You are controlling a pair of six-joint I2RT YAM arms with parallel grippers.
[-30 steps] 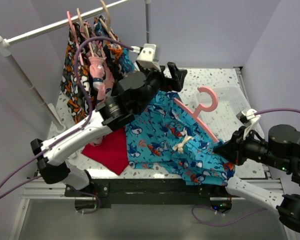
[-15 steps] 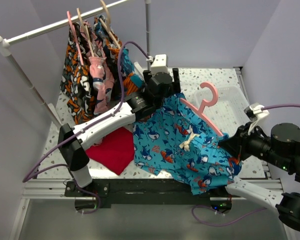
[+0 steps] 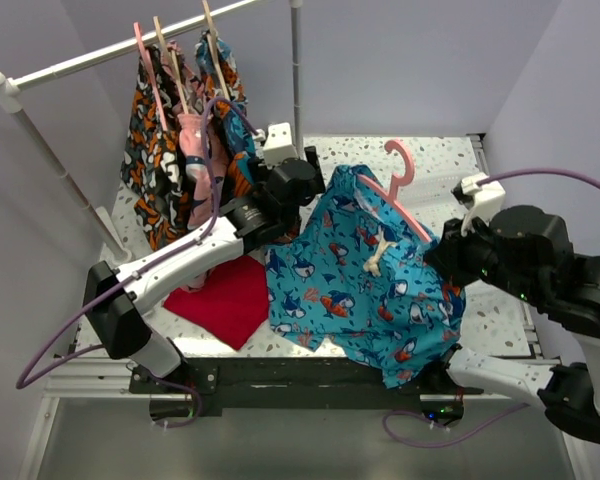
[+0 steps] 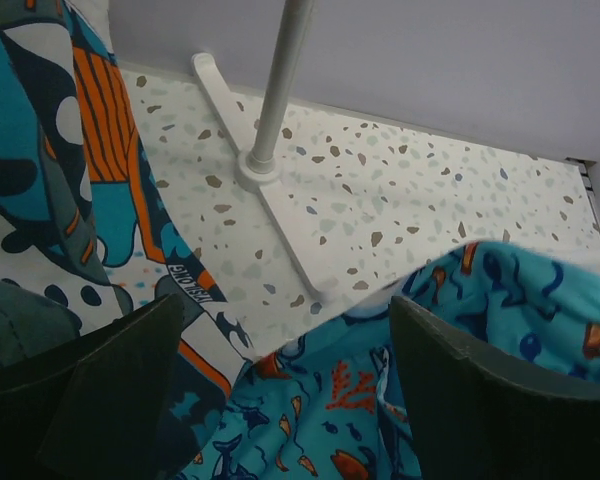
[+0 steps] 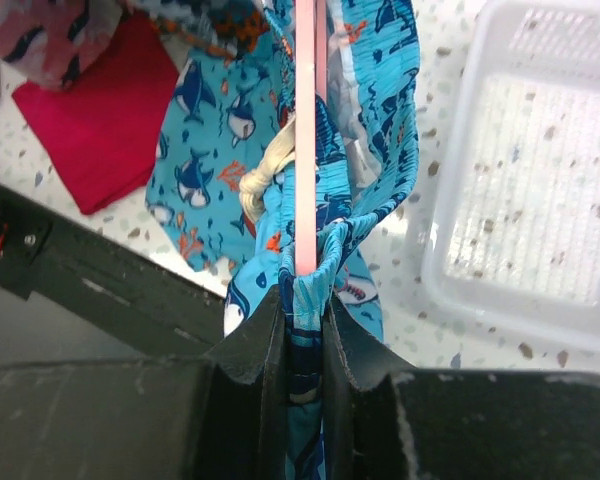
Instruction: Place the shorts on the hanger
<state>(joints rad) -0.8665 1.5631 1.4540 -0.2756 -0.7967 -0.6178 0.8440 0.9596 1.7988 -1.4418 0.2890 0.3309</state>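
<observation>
My right gripper carries the hanger up and outward onto the rack's free rail end (image 3: 240,6), which lies to its left in the top view, and releases it next.
The blue printed shorts (image 3: 370,280) hang over the salmon-pink hanger (image 3: 400,185), lifted above the table, with the white drawstring (image 3: 378,250) at the front. My right gripper (image 3: 442,258) is shut on the hanger's lower end together with the waistband. In the right wrist view the pink bar (image 5: 305,130) runs straight up from my gripper (image 5: 305,315), with the shorts (image 5: 210,150) draped around it. My left gripper (image 3: 308,193) is open and empty at the shorts' upper left edge. Its wrist view shows the gripper (image 4: 280,400) above the blue fabric (image 4: 320,420).
A red cloth (image 3: 225,300) lies on the table left of the shorts. A clothes rack holds patterned garments (image 3: 175,140) on wooden hangers at back left, close to my left arm. Its pole (image 4: 275,90) and foot stand behind. A white tray (image 5: 540,170) sits at right.
My right gripper has raised the hanger and shorts and swung the hook up and left. My left gripper has moved down, still over the edge of the shorts.
</observation>
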